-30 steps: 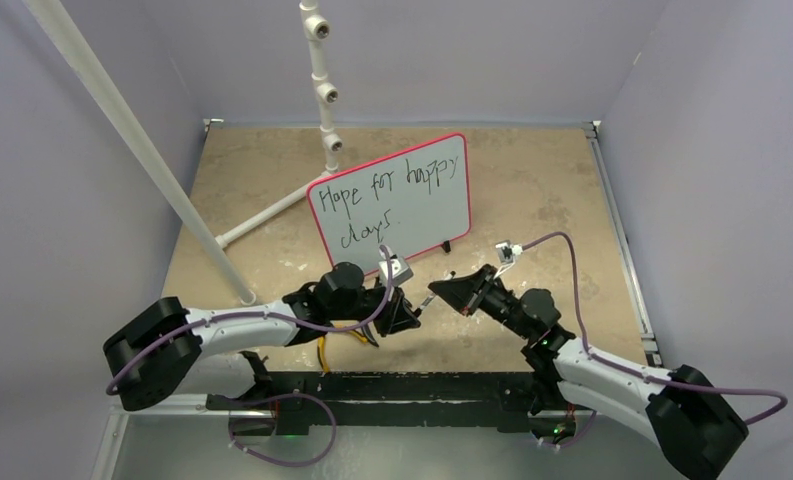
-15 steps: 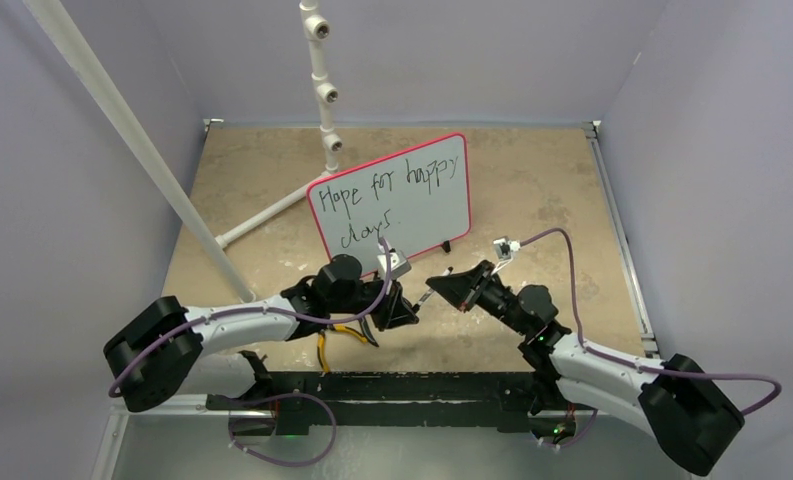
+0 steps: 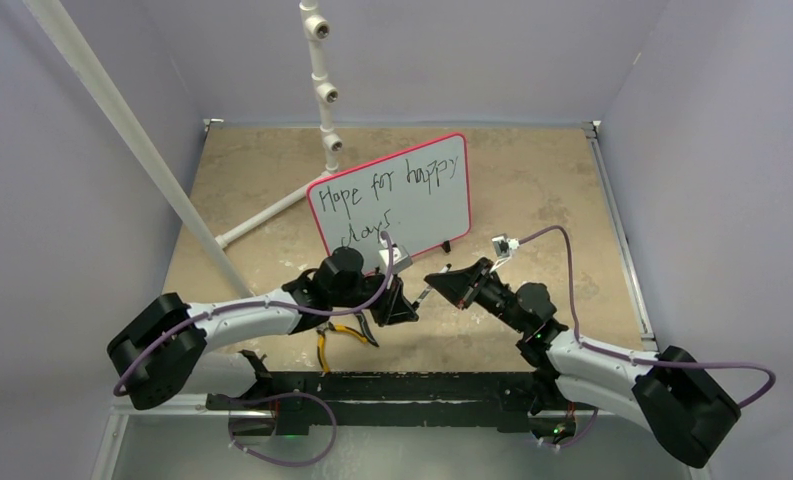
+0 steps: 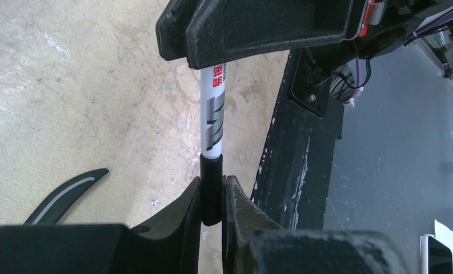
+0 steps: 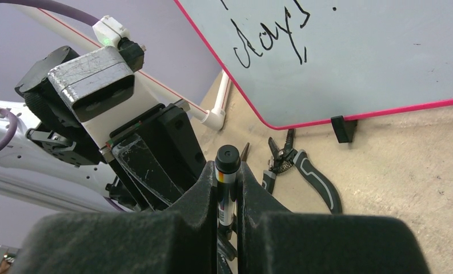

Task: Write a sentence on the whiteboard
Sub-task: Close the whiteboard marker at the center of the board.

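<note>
The sentence (image 3: 387, 185) is already written. My right gripper should go down to the bare tabletop in front of the board next and let go of the marker there.
The whiteboard (image 3: 417, 205) with its red-pink frame stands tilted at mid-table and bears the sentence (image 3: 387, 185) "Hope for happy days" in black. In front of it my two grippers meet tip to tip on one marker (image 3: 424, 296). My left gripper (image 4: 212, 194) is shut on the marker's black cap (image 4: 211, 182). My right gripper (image 5: 228, 177) is shut on the white printed barrel (image 4: 212, 114). The marker is held above the table. The board's lower part with "days" (image 5: 269, 40) shows in the right wrist view.
Black-and-yellow pliers (image 3: 337, 340) lie on the table under the left arm and black-and-grey ones show in the right wrist view (image 5: 307, 171). A white pipe stand (image 3: 322, 90) rises behind the board. A slanted white pole (image 3: 132, 140) crosses the left. A black rail (image 3: 422, 385) runs along the near edge.
Both arms have shifted a little toward the board with the marker between them. The left arm has uncovered more of the pliers. Both grips are unchanged.
</note>
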{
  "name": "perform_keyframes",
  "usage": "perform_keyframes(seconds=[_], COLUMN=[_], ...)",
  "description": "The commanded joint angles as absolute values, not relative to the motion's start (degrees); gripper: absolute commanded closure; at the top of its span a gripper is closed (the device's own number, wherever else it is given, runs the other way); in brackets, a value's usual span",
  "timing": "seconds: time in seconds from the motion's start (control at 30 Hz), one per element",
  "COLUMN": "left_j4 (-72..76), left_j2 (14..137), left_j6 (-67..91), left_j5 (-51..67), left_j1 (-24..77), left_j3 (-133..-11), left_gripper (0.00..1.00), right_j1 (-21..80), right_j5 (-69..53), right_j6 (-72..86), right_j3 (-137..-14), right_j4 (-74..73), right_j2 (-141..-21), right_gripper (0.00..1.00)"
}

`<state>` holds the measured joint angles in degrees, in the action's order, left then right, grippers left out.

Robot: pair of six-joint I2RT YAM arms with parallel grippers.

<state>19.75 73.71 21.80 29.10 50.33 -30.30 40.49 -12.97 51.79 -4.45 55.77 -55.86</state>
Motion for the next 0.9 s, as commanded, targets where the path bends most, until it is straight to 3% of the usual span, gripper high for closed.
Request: perform_keyframes(seconds=[0.0, 0.87], left_j4=[43.53, 47.95], left_j2=[72.35, 73.09], left_j6=[21.18, 15.66], left_j5=[24.20, 21.09], left_j1=[48.07, 46.88], left_j3=[-40.44, -42.39], left_gripper=[1.00, 1.00], right_j1=[45.40, 47.91], right_j5=[-29.59, -32.33], right_j6=[51.59, 54.18], right_j3=[-3.14, -4.83], right_j4=[45.46, 39.18], right_j2=[-58.39, -61.60], right_gripper=[1.00, 1.00])
